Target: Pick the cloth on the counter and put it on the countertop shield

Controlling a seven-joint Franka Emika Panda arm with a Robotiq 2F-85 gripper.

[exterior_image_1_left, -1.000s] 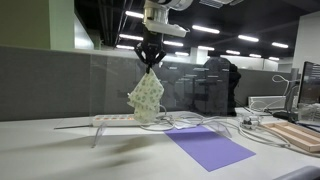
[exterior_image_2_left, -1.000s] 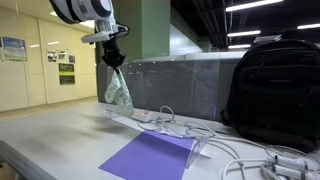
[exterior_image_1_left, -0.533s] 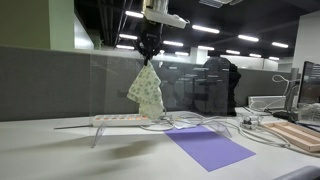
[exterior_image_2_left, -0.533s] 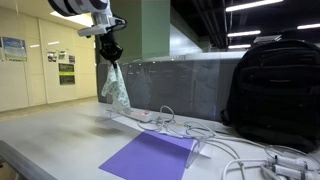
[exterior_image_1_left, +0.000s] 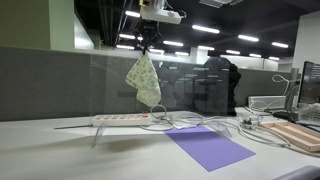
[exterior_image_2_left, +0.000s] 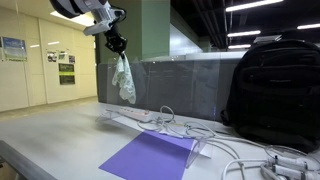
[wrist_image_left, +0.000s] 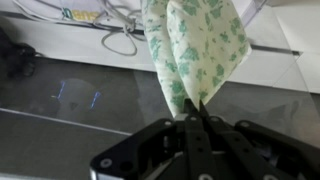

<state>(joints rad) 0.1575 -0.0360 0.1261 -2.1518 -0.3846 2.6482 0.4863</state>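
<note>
My gripper holds the white cloth, and the cloth's lower part hangs below the shield's top edge (exterior_image_1_left: 168, 57). Next I should move my gripper up first, then tilt across that edge to release the cloth there.
A white cloth with a green pattern (exterior_image_1_left: 144, 80) hangs from my gripper (exterior_image_1_left: 147, 47), well above the counter. It shows in both exterior views; in an exterior view it is the cloth (exterior_image_2_left: 124, 79) under the gripper (exterior_image_2_left: 118, 45). In the wrist view the gripper (wrist_image_left: 197, 112) is shut on the cloth (wrist_image_left: 196, 45), pinching its top corner. The clear countertop shield (exterior_image_2_left: 190, 85) stands upright along the back of the counter; its top edge (exterior_image_1_left: 110, 50) lies close to the gripper's height. The cloth hangs next to the shield; I cannot tell whether they touch.
A white power strip (exterior_image_1_left: 122, 119) with cables lies on the counter below the cloth. A purple mat (exterior_image_1_left: 208, 146) lies on the counter. A black backpack (exterior_image_2_left: 275, 90) stands by the shield. A wooden tray (exterior_image_1_left: 298, 134) sits at the counter's far end.
The gripper has risen with the cloth, which now hangs higher above the power strip and nearer the top edge of the shield.
</note>
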